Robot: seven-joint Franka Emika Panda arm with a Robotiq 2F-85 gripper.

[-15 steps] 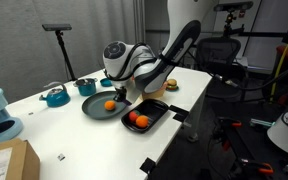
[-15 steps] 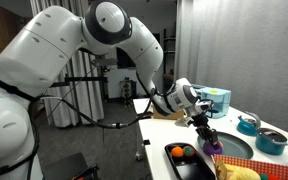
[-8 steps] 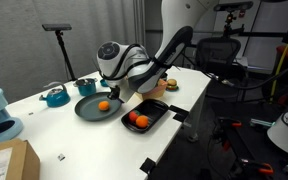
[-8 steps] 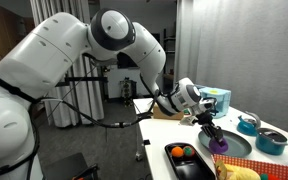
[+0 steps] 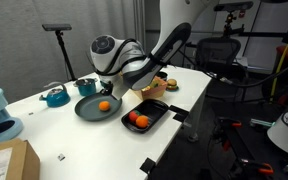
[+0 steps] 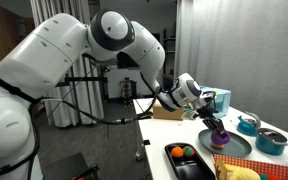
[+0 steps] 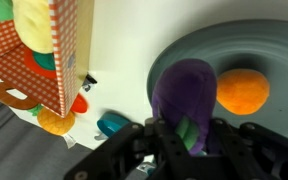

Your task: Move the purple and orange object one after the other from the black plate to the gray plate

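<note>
My gripper lowers the purple object onto the gray plate's edge toward the black plate next, since the object still hangs above the gray plate.
My gripper (image 7: 184, 135) is shut on the purple eggplant-shaped object (image 7: 184, 92) and holds it above the gray plate (image 7: 274, 45). An orange ball (image 7: 242, 90) lies on that plate beside the purple object. In an exterior view the gripper (image 6: 216, 126) hangs over the gray plate (image 6: 234, 148) with the purple object (image 6: 220, 138) under it. In an exterior view the orange ball (image 5: 104, 105) sits on the gray plate (image 5: 84, 110). The black plate (image 5: 156, 108) holds two orange-red objects (image 5: 137, 120); it also shows in an exterior view (image 6: 199, 165).
A teal teapot (image 5: 54, 96) and a dark pot (image 5: 85, 86) stand behind the gray plate. A toy burger (image 5: 170, 84) lies at the back. A checkered box (image 7: 59, 50) is close beside the gray plate. A cardboard box (image 5: 9, 160) is at the table's near end.
My gripper has lifted and shifted across the gray plate with the purple object in it. The orange ball has shifted a little along with the gray plate, and the black plate's contents have not moved.
</note>
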